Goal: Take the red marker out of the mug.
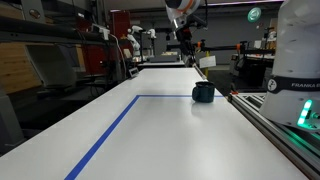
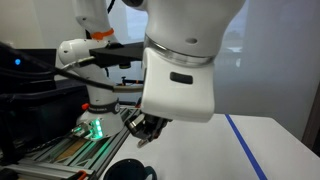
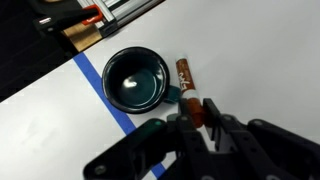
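Observation:
The gripper lowers the red marker to the bare tabletop [image 1: 179,108] beside the mug next and releases it there, as the marker is already clear of the mug.
The mug [image 3: 135,80] is a squat dark teal cup, empty inside, standing on the white table [image 3: 260,60] beside a blue tape line. It also shows in both exterior views [image 1: 203,92] [image 2: 130,170]. The red marker [image 3: 187,82] is a thin reddish-brown stick outside the mug, just to its right in the wrist view. My gripper [image 3: 200,116] is shut on the marker's upper end. In an exterior view my gripper [image 1: 185,38] hangs well above the table, behind the mug. It also shows above the mug in the close exterior view [image 2: 148,128].
A blue tape line [image 1: 110,135] marks a rectangle on the table. A metal rail [image 1: 270,125] runs along the table edge by the robot base [image 1: 297,60]. Shelves and equipment [image 1: 60,50] stand beyond the table. Cables and a green light [image 2: 95,128] sit near the base.

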